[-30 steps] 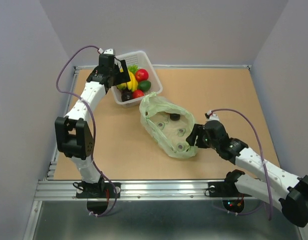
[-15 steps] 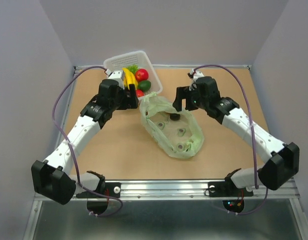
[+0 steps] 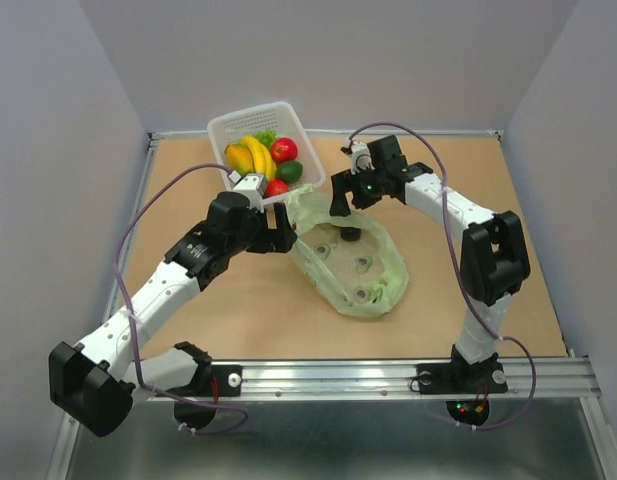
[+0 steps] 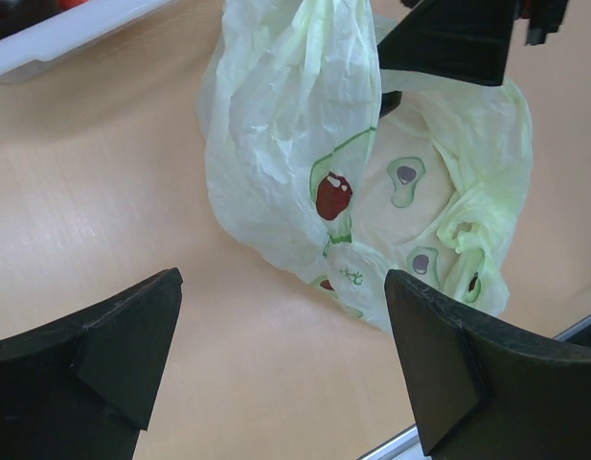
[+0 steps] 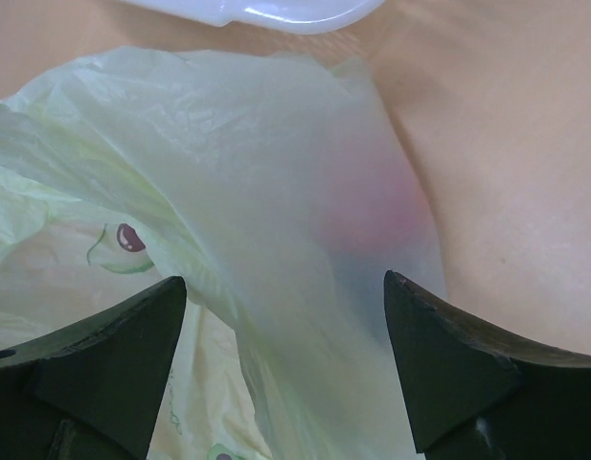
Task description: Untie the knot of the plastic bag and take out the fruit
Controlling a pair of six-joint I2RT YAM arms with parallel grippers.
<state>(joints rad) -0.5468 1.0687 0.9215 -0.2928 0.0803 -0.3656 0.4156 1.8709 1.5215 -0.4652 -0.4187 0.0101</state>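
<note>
Exposed in the bag's opening, the small dark fruit [image 3: 350,234] lies to my left gripper's right in the top view: I will move across and down onto it.
The pale green plastic bag [image 3: 350,262] lies slack mid-table, printed with avocados, its mouth spread upward. I cannot make out the knot. A small dark fruit [image 3: 350,234] lies inside the bag. In the right wrist view a pinkish blur [image 5: 372,206] shows through the plastic. My left gripper [image 3: 280,235] stands open just left of the bag [image 4: 305,144], with bare table between its jaws [image 4: 281,283]. My right gripper [image 3: 346,200] hovers open over the bag's far end [image 5: 276,172], its jaws either side of the thin film [image 5: 285,280], gripping nothing.
A white basket [image 3: 220,129] at the far left holds a banana [image 3: 258,155], red fruits [image 3: 283,150], a green one [image 3: 290,171] and an orange one [image 3: 237,155]. Its rim nearly touches the bag. Grey walls close in three sides, and a metal rail [image 3: 328,375] runs along the near edge.
The left arm left the basket and came across beside the bag's left. The right gripper moved from the bag's near right end round to its far end, opening wider.
</note>
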